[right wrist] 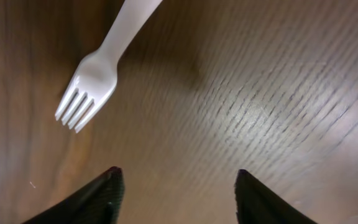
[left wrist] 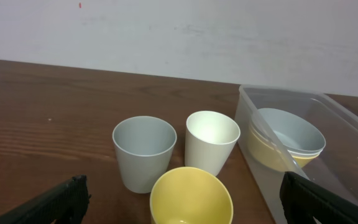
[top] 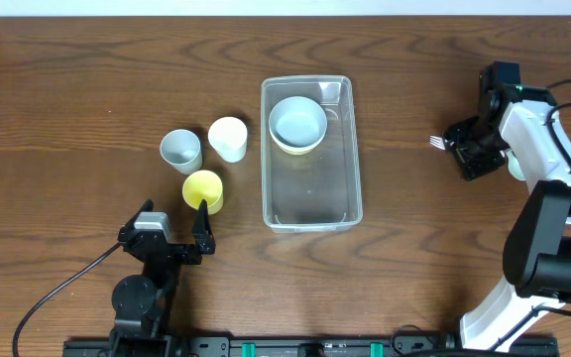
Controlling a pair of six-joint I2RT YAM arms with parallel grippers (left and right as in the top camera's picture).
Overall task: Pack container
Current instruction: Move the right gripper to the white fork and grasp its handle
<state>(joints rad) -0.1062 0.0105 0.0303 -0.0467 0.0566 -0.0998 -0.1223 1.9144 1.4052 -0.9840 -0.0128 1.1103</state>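
The white plastic fork's handle (right wrist: 122, 38) lies below the right gripper and to its left in its wrist view, so the gripper will go down and to that side next, onto the handle.
The clear container (top: 311, 194) lies mid-table and holds stacked bowls (top: 297, 124), grey-blue on top, at its far end. To its left stand a grey-blue cup (top: 180, 150), a white cup (top: 228, 138) and a yellow cup (top: 203, 189). My left gripper (top: 171, 228) is open and empty just in front of the yellow cup (left wrist: 191, 196), one finger on each side of it in the left wrist view (left wrist: 184, 186). My right gripper (top: 467, 151) is open and empty above the table (right wrist: 178, 171), with a white plastic fork (right wrist: 98, 68) just ahead of it, its tines showing overhead (top: 436, 143).
In the left wrist view the grey-blue cup (left wrist: 143, 152) and white cup (left wrist: 211, 142) stand behind the yellow one, with the container wall (left wrist: 260, 162) and bowls (left wrist: 288, 134) to the right. The right arm's base stands at the front right corner (top: 553, 258).
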